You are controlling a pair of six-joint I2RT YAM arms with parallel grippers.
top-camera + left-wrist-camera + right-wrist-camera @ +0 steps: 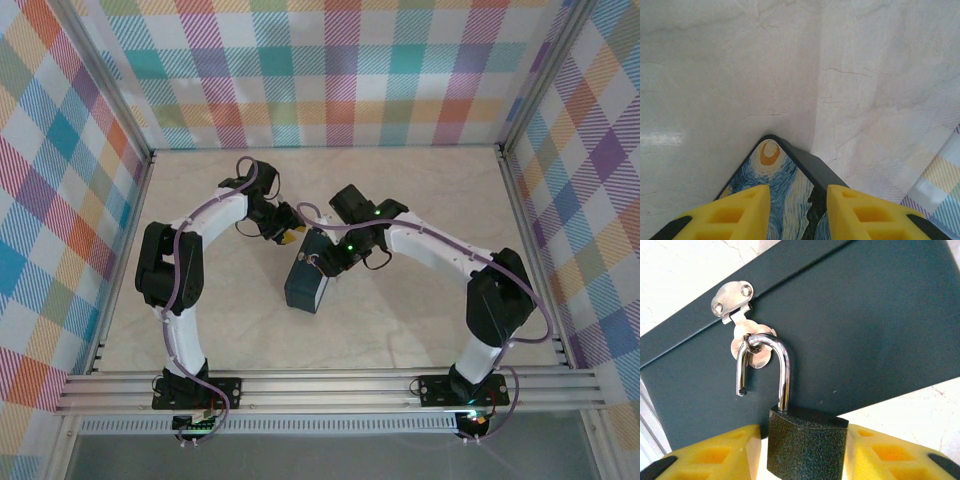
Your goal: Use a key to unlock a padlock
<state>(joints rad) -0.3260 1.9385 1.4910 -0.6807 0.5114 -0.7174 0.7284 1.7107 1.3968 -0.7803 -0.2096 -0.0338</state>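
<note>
My left gripper draws back next, then away, and opens wider without having held the tin, since the swirl-painted corner (771,151) only sits at its fingertips and the tin stands on edge.
The padlock (807,442) has a dark, grainy body and a silver shackle (782,370). The shackle is sprung open, and its curved top hooks through the staple of the hasp (732,297) on the dark-blue tin (865,315). My right gripper (802,430) straddles the lock body. Its right finger touches the body, and a thin gap shows at the left finger. My left gripper (798,192) has its fingertips at a corner of the tin (775,172), by its swirl-painted face, without holding it. In the top view the tin (308,282) stands on edge between both grippers. The key is out of view.
The pale marble-patterned table (400,330) is walled by plaid panels (60,200) on three sides. An aluminium rail (330,385) at the near edge carries both arm bases. Open floor lies behind and in front of the tin.
</note>
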